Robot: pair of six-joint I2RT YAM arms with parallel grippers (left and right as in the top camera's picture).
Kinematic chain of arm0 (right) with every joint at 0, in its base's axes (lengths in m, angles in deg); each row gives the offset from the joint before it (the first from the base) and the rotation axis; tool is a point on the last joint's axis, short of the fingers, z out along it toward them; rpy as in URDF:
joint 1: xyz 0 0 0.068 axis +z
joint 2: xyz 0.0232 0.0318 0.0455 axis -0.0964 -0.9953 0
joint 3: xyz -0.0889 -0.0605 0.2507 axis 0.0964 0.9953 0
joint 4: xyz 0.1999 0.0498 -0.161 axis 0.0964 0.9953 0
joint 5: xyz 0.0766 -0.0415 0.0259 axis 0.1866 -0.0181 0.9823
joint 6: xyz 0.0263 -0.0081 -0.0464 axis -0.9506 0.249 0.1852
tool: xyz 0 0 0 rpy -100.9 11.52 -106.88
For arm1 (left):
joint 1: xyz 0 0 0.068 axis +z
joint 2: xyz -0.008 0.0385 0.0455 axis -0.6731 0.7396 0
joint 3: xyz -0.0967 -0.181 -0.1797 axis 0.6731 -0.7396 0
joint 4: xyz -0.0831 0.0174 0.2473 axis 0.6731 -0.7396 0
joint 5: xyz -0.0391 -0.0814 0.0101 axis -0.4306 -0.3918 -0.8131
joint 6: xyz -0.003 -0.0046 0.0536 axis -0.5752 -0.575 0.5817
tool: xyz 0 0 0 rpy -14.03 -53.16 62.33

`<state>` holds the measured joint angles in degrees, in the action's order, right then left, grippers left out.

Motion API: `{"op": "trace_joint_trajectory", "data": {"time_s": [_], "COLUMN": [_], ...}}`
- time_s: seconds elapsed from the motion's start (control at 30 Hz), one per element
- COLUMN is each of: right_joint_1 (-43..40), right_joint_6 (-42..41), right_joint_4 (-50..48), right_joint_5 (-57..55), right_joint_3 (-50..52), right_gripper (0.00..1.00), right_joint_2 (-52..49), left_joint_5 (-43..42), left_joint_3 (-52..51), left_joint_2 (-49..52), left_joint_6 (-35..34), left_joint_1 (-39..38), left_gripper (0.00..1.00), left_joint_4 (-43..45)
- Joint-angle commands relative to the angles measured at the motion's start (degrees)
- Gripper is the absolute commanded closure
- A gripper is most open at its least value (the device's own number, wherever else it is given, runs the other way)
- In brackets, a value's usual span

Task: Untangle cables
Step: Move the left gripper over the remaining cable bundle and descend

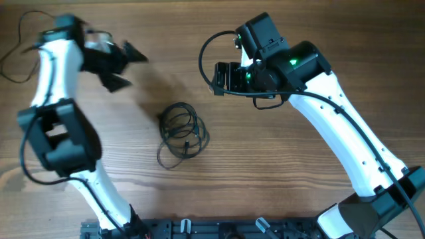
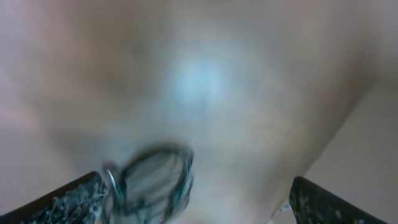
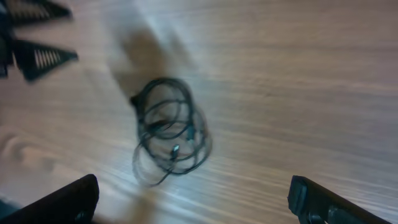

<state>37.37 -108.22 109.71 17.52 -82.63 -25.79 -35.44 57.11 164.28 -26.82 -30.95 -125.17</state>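
Observation:
Pieces of cable cross at the bundle's middle point(image 1: 182, 130) point(image 2: 144, 202), below my left gripper's fingers and to their right in the overhead view, so my left gripper needs to move down and back onto it.
The cables point(image 1: 180, 133) lie as one small coiled black bundle on the wooden table, in the middle of the overhead view, and a separate loose cable at the upper left. My left gripper point(image 1: 123, 66) is open and empty, up and left of the bundle. My right gripper point(image 1: 219, 78) is open and empty, up and right of the bundle. The left wrist view is blurred; the bundle point(image 2: 155, 183) shows near the left finger, between the spread fingers point(image 2: 199, 205). In the right wrist view the bundle point(image 3: 169, 130) lies ahead of the wide-open fingers point(image 3: 193, 199), and the left gripper point(image 3: 34, 40) shows at the top left.
A separate thin dark cable point(image 1: 16, 56) lies on the table at the far left. A dark rail point(image 1: 199, 229) runs along the table's front edge by the arm bases. Bare wood surrounds the bundle.

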Motion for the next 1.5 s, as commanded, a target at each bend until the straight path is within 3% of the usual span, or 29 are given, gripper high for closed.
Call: {"op": "trace_joint_trajectory", "data": {"time_s": [0.0,0.07,0.2,0.4,0.53,0.67,0.8,0.9,0.97,1.13,1.3,1.4,1.47], "right_joint_1": [0.13,-0.35,-6.21,-12.87,-12.94,-12.94,-12.94,-12.94,-12.94,-12.94,-12.94,-12.94,-12.94], "right_joint_6": [0.00,0.07,0.20,4.83,4.52,4.66,4.44,4.46,4.48,4.46,4.48,4.50,4.50], "right_joint_4": [0.98,2.56,7.26,10.78,8.57,8.39,8.31,8.20,8.20,8.41,8.39,8.50,8.59], "right_joint_5": [-4.55,-5.66,-7.91,-7.89,-3.28,-1.18,-1.14,-0.74,-0.31,1.07,2.05,2.08,2.05], "right_joint_3": [0.28,0.28,0.28,0.28,0.28,0.31,0.31,0.31,0.55,0.61,0.61,0.61,0.61], "right_gripper": [0.00,0.00,0.00,0.00,0.01,0.00,0.00,0.00,0.00,0.00,0.00,0.00,0.00], "right_joint_2": [-0.63,-0.63,-0.63,-0.63,-0.63,-0.63,-0.63,-0.63,-0.63,-0.63,-0.63,-0.63,-0.63], "left_joint_5": [8.68,12.24,13.11,18.93,29.24,31.67,30.64,30.69,30.69,35.50,43.32,43.30,43.25], "left_joint_3": [-2.99,-3.41,-3.41,-4.28,-9.97,-20.96,-29.14,-33.44,-36.15,-40.22,-41.99,-41.99,-41.99], "left_joint_2": [-0.42,-0.42,-2.45,-16.74,-21.94,-21.09,-21.09,-21.09,-21.09,-21.07,-21.07,-21.07,-21.07], "left_joint_6": [2.36,-0.96,-0.92,-1.22,-2.19,-2.23,3.13,4.35,5.64,5.64,5.60,5.64,5.77], "left_joint_1": [-9.03,-12.96,-16.81,-21.09,-26.25,-27.61,-28.24,-30.21,-31.98,-34.67,-34.67,-34.67,-34.67], "left_gripper": [0.00,0.00,0.00,0.00,0.00,0.00,0.13,0.37,0.29,0.28,0.36,0.48,0.50], "left_joint_4": [-4.00,-7.65,-14.25,-17.57,-11.98,2.25,11.23,17.53,19.80,25.86,28.74,29.86,30.08]}}
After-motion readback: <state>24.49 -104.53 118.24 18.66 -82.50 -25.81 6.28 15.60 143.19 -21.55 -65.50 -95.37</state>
